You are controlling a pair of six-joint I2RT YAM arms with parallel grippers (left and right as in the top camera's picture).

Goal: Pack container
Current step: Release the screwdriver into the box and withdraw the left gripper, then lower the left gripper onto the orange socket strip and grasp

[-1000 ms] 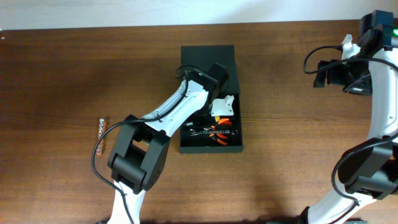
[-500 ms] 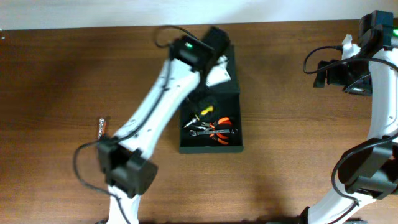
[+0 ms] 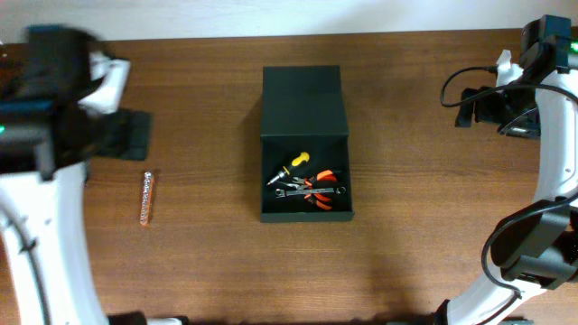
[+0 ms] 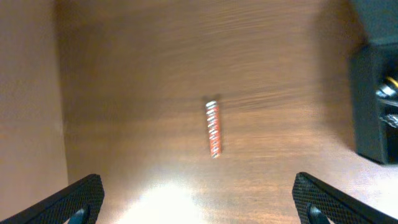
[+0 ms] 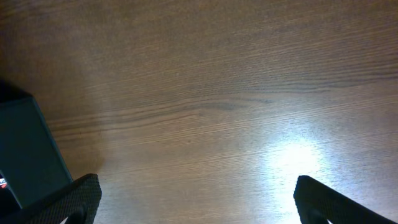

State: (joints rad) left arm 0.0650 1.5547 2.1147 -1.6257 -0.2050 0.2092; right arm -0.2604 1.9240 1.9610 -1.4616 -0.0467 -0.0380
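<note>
The orange socket strip lies below the left gripper, still outside the container (image 3: 305,104), so the left gripper will next lower its open fingers around the strip's middle (image 3: 146,199) and close them there.
The container (image 3: 305,104) is a dark box at the table's middle, its flap lid laid open toward the far side. Inside lie a yellow-handled screwdriver (image 3: 296,163), orange-handled pliers (image 3: 319,181) and a silver wrench. An orange strip of silver sockets lies on the wood to the left. My left gripper (image 3: 134,135) hovers open at the far left, just beyond the socket strip, with nothing between its fingers (image 4: 79,198). My right gripper (image 3: 468,106) hangs open and empty at the far right, over bare wood. The container's edge (image 4: 373,106) shows in the left wrist view.
The table's far edge meets a pale wall at the top of the overhead view. The container's corner (image 5: 28,149) sits at the left of the right wrist view. A black cable (image 3: 465,77) loops off the right arm.
My left arm has swung out of the container and over to the far left of the table, and its jaws have opened wide. The right arm has not moved.
</note>
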